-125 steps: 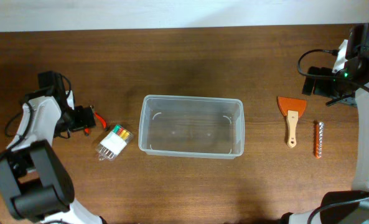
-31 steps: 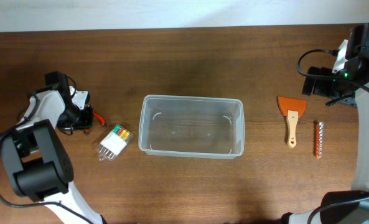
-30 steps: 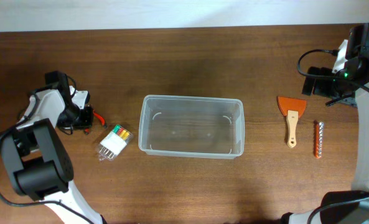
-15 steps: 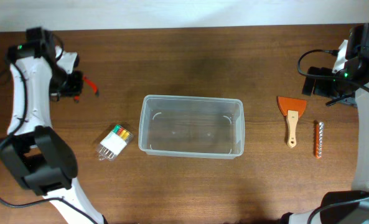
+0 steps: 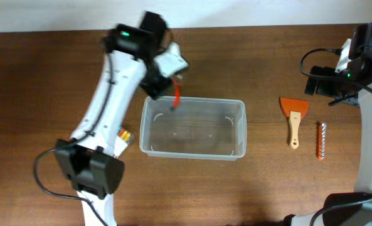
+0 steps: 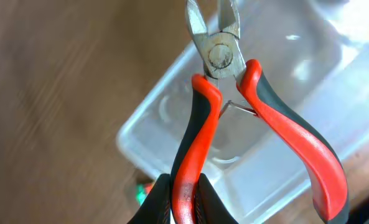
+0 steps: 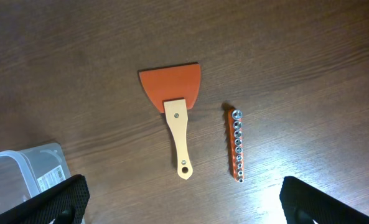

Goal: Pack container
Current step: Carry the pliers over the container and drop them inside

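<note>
The container's bare bottom is below the robot's left gripper and to the gripper's right in the overhead view, so the robot should carry the pliers (image 5: 175,94) over and down to release them.
The container (image 5: 192,127) is a clear rectangular tub at the table's middle, with nothing visible inside. My left gripper (image 5: 167,75) hangs over its back left corner, shut on one handle of red-and-black pliers (image 5: 175,94). In the left wrist view the gripper (image 6: 184,180) pinches the left handle of the pliers (image 6: 200,134); their metal nose points away over the container (image 6: 150,134). My right gripper (image 5: 324,85) stays at the far right, raised. In the right wrist view it (image 7: 200,211) stands wide open with nothing between its fingers.
An orange scraper (image 5: 293,116) with a wooden handle and an orange socket rail (image 5: 322,140) lie right of the container, both also below the right wrist: scraper (image 7: 175,112), rail (image 7: 236,144). A marker pack (image 5: 124,134) lies left of the container, partly under the left arm.
My left arm has swung from the table's far left to above the container's back left corner, carrying the pliers. The right arm has not moved.
</note>
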Controlling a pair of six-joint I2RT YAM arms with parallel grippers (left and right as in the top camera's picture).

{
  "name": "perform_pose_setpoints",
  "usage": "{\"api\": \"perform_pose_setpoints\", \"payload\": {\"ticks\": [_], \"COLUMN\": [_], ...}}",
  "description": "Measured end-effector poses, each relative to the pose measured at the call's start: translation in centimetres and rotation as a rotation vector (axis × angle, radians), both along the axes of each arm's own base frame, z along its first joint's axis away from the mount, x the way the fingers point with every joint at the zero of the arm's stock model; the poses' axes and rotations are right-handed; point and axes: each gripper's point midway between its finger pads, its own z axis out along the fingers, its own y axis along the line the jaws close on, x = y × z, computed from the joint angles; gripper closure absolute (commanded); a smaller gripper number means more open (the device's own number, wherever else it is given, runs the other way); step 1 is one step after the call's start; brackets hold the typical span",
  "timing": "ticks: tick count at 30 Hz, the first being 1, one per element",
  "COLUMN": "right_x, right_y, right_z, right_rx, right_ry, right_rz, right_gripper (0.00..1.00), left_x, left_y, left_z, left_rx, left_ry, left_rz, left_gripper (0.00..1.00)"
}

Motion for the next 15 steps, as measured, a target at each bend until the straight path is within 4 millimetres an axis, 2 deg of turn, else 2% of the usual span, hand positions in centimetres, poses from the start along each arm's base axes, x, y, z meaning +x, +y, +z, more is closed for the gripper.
{"api": "perform_pose_setpoints", "payload": {"ticks": [2,7,11,15], "right_x": [0.0,0.0,0.0,0.0], "right_y": [0.0,0.0,0.0,0.0], "right_z": [0.0,0.0,0.0,0.0], "right_rx": [0.000,0.000,0.000,0.000], "right_ry": [0.000,0.000,0.000,0.000], "right_rz": [0.000,0.001,0.001,0.000], "right_gripper": [0.01,0.01,0.01,0.01], "left_x": [-1.1,-3.9,-5.7,-6.2], "left_y": [-1.8,-4.6,-5.9,-5.9], "left_z": [-0.4,-2.3,-4.7,-8.1], "left_rx": [0.006,0.034,0.051,0.062], "left_ry": [0.010,0.074,0.130,0.164], "left_rz": [-0.074,-0.194,-0.247,-0.257], "left_gripper": [0.98,0.98,0.98,0.98]}}
